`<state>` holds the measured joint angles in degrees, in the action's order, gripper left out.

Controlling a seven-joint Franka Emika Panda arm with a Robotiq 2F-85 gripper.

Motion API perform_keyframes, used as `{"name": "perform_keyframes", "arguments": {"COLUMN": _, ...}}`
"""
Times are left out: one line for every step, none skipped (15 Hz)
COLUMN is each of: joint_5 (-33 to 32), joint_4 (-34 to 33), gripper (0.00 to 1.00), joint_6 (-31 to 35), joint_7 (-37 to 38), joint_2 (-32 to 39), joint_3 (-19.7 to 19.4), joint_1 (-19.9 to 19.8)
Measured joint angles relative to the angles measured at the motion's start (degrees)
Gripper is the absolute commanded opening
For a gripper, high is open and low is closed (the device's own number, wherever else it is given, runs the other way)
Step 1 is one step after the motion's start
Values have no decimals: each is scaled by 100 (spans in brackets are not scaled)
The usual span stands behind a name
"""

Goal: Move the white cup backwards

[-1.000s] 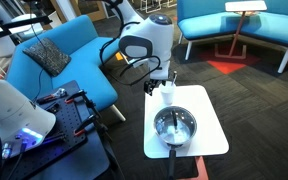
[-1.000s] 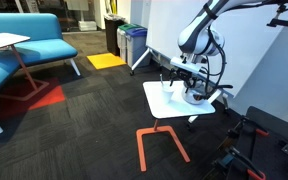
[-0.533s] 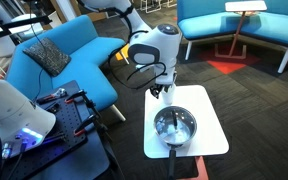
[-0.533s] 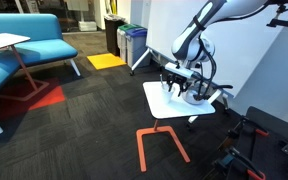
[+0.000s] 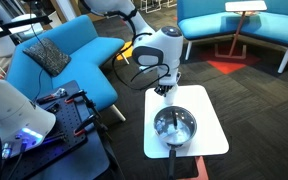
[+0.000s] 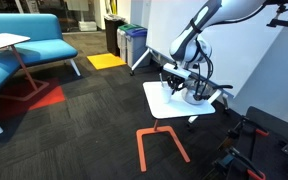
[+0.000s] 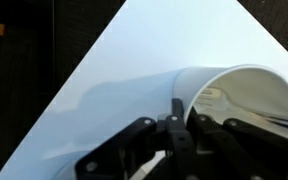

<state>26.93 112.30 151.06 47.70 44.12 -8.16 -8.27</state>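
I need to move the white cup [image 7: 239,88] outward next, then release it at the table's bare far corner, clear of the pot.
In the wrist view the white cup [image 7: 239,88] fills the right side, standing on the white table [image 7: 114,70]. My gripper [image 7: 182,120] is shut on its near rim, one finger outside the wall and one inside. In the first exterior view the gripper [image 5: 165,87] [image 6: 177,84] is down at the table's back corner and hides the top of the cup. The round silver pot [image 5: 174,125] [image 6: 196,96] stands just beside it, nearer the table's middle. A stick-like piece shows in the cup.
The small white table [image 5: 209,112] [image 6: 162,104] rests on an orange frame [image 6: 159,140]. A blue sofa [image 5: 59,60] and a black cart [image 5: 69,125] stand close to it. More blue seats [image 5: 239,25] are further off. Waste bins [image 6: 132,42] stand by the wall.
The arm has come down over the cup, and the jaws, open a second ago, have closed on its rim. The pot has not moved.
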Motion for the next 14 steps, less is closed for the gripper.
{"name": "perform_keyframes", "arguments": {"joint_5": 0, "joint_4": -29, "gripper": 1, "joint_6": 0, "joint_7": 0, "joint_2": -1, "joint_3": -3, "joint_1": 1}}
{"name": "perform_keyframes", "arguments": {"joint_5": 0, "joint_4": -48, "gripper": 1, "joint_6": 0, "joint_7": 0, "joint_2": -3, "joint_3": -8, "joint_1": 5}}
{"name": "perform_keyframes", "arguments": {"joint_5": 0, "joint_4": -55, "gripper": 1, "joint_6": 1, "joint_7": 0, "joint_2": -14, "joint_3": -15, "joint_1": 10}}
{"name": "perform_keyframes", "arguments": {"joint_5": 0, "joint_4": -55, "gripper": 1, "joint_6": 12, "joint_7": 0, "joint_2": -46, "joint_3": -21, "joint_1": 16}}
{"name": "perform_keyframes", "arguments": {"joint_5": 0, "joint_4": -53, "gripper": 1, "joint_6": 29, "joint_7": 0, "joint_2": -107, "joint_3": -27, "joint_1": 24}}
{"name": "perform_keyframes", "arguments": {"joint_5": 0, "joint_4": -55, "gripper": 1, "joint_6": 40, "joint_7": 0, "joint_2": -193, "joint_3": -38, "joint_1": 33}}
{"name": "perform_keyframes", "arguments": {"joint_5": 0, "joint_4": -59, "gripper": 1, "joint_6": 41, "joint_7": 0, "joint_2": -299, "joint_3": -53, "joint_1": 39}}
{"name": "perform_keyframes", "arguments": {"joint_5": -1, "joint_4": -79, "gripper": 1, "joint_6": 40, "joint_7": 17, "joint_2": -404, "joint_3": -74, "joint_1": 48}}
{"name": "perform_keyframes", "arguments": {"joint_5": -18, "joint_4": -134, "gripper": 1, "joint_6": 38, "joint_7": 100, "joint_2": -489, "joint_3": -103, "joint_1": 58}}
{"name": "perform_keyframes", "arguments": {"joint_5": -67, "joint_4": -235, "gripper": 1, "joint_6": 12, "joint_7": 225, "joint_2": -534, "joint_3": -141, "joint_1": 76}}
{"name": "perform_keyframes", "arguments": {"joint_5": -140, "joint_4": -380, "gripper": 1, "joint_6": -61, "joint_7": 371, "joint_2": -538, "joint_3": -191, "joint_1": 104}}
{"name": "perform_keyframes", "arguments": {"joint_5": -232, "joint_4": -555, "gripper": 1, "joint_6": -176, "joint_7": 544, "joint_2": -517, "joint_3": -243, "joint_1": 135}}
{"name": "perform_keyframes", "arguments": {"joint_5": -341, "joint_4": -747, "gripper": 1, "joint_6": -325, "joint_7": 720, "joint_2": -473, "joint_3": -278, "joint_1": 154}}
{"name": "perform_keyframes", "arguments": {"joint_5": -451, "joint_4": -961, "gripper": 1, "joint_6": -504, "joint_7": 906, "joint_2": -403, "joint_3": -310, "joint_1": 173}}
